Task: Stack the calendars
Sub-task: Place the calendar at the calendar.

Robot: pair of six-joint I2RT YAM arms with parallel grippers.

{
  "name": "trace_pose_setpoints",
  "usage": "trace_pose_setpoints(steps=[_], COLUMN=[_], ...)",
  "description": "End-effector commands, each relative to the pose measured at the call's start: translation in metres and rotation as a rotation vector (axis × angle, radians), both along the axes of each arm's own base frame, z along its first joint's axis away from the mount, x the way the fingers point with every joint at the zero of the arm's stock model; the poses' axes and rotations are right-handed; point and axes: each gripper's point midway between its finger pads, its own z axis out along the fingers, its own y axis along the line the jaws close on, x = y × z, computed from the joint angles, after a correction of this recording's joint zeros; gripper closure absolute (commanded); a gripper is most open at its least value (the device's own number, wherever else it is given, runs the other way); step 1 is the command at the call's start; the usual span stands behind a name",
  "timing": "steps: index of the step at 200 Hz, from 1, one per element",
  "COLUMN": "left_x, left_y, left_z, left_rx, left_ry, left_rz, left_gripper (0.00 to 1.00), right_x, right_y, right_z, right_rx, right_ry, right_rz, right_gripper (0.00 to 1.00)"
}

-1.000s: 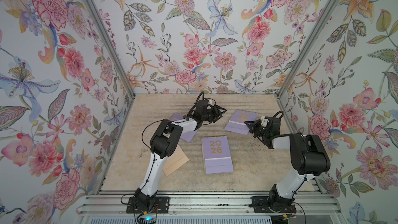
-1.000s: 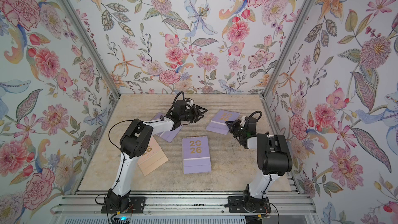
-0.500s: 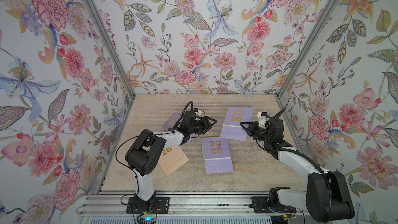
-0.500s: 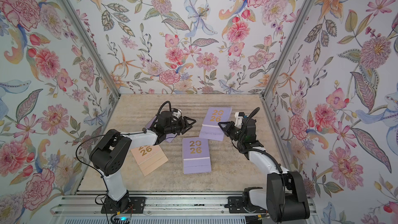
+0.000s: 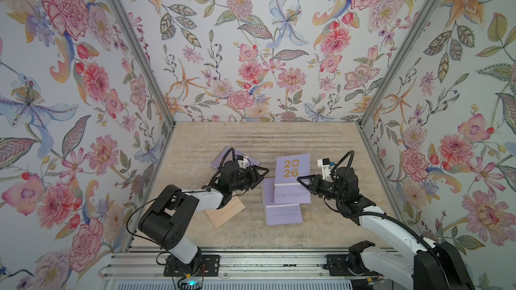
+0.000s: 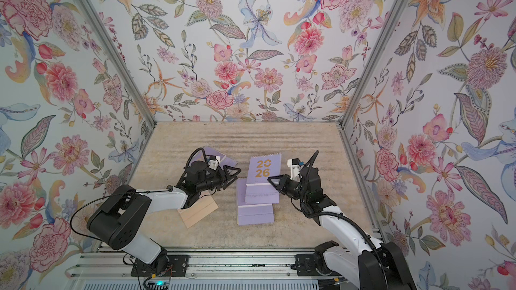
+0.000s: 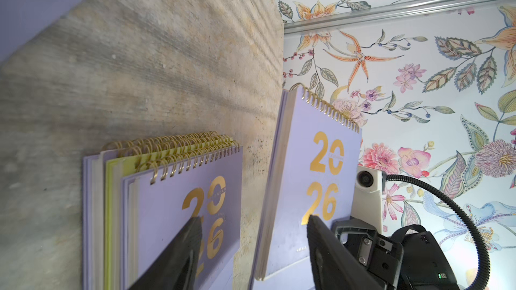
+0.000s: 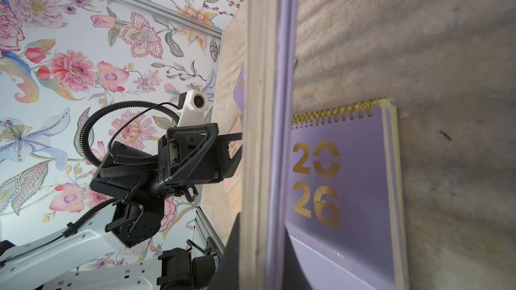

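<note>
My right gripper should next move down and back to let go of its calendar onto the stack's lilac top [image 5: 269, 197], because that is below and closer to my base.
My right gripper [image 5: 302, 181] [image 6: 272, 183] [image 8: 262, 260] is shut on the edge of a lilac calendar [image 5: 291, 175] [image 6: 262, 175] [image 7: 315, 179] [image 8: 265, 101]. It holds that calendar tilted over a stack of calendars [image 5: 282, 212] [image 6: 255, 214] [image 7: 178, 213] [image 8: 343, 179] in mid table: lilac on top, a yellow-green one under it, lilac at the bottom. My left gripper [image 5: 262, 175] [image 6: 234, 173] [image 7: 251, 246] stands open just left of the stack, holding nothing. A peach calendar [image 5: 225, 213] [image 6: 198, 211] lies partly under the left arm. Another lilac calendar [image 5: 223, 155] [image 6: 215, 152] lies behind the left gripper.
Flowered walls [image 5: 251, 65] close the wooden table [image 5: 279, 138] on three sides, with metal corner posts [image 5: 371, 101]. A metal rail [image 5: 251, 263] with both arm bases runs along the front edge.
The right gripper has carried its lilac calendar from the back right leftward and forward over the stack. The left gripper has moved leftward and forward from the back middle of the table, still open.
</note>
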Motion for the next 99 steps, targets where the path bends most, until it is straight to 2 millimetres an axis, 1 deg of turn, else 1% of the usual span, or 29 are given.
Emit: trace_pose_setpoints(steps=[1, 15, 39, 61, 99], left_x=[-0.006, -0.013, -0.025, -0.031, -0.035], left_y=[0.014, 0.020, 0.028, 0.033, 0.038], left_z=[0.000, -0.010, -0.025, -0.036, -0.043], left_rx=[0.026, 0.056, 0.082, 0.107, 0.135], left_ry=[-0.017, -0.003, 0.026, 0.047, 0.055], left_rz=[0.031, 0.033, 0.038, 0.041, 0.047], left_gripper=[0.37, 0.37, 0.38, 0.39, 0.41], right_x=[-0.007, -0.011, -0.015, -0.018, -0.022], right_y=[0.017, 0.023, 0.030, 0.037, 0.042], right_z=[0.017, 0.011, -0.006, -0.013, -0.023], right_rx=[0.070, 0.083, 0.105, 0.135, 0.139], right_ry=[-0.073, -0.058, -0.026, -0.002, 0.018], right_rz=[0.067, 0.094, 0.122, 0.167, 0.205], right_gripper=[1.00, 1.00, 1.00, 1.00, 1.00])
